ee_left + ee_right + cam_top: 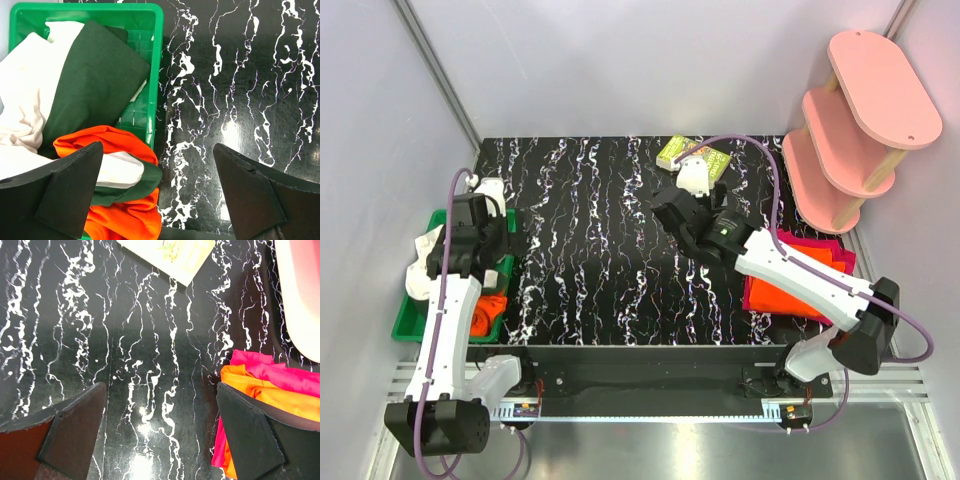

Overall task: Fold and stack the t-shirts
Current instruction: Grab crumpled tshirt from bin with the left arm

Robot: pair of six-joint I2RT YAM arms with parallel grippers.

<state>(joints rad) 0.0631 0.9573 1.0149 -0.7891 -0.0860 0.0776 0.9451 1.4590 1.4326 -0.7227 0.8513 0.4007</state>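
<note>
The near part of the orange t-shirt [129, 220] lies uncovered in the bin [155, 60], so my left gripper will move back over it and down onto its folds.
A folded stack of t-shirts, orange [790, 297] on magenta-red [820, 245], lies at the table's right edge; it shows in the right wrist view, orange [280, 397] over magenta [260, 362]. My right gripper [672, 212] is open and empty above the bare table, left of the stack [157, 430]. A crumpled orange t-shirt [127, 212] lies in the green bin [155, 60] with white and dark green cloth. My left gripper [492, 232] is open and empty, hovering over the bin's right rim [157, 195].
The green bin [415, 322] sits on the table at its left edge, holding white cloth [20, 100] and dark green cloth [95, 80]. A yellow-green book [692, 155] lies at the table's back. A pink tiered shelf [855, 120] stands at the back right.
</note>
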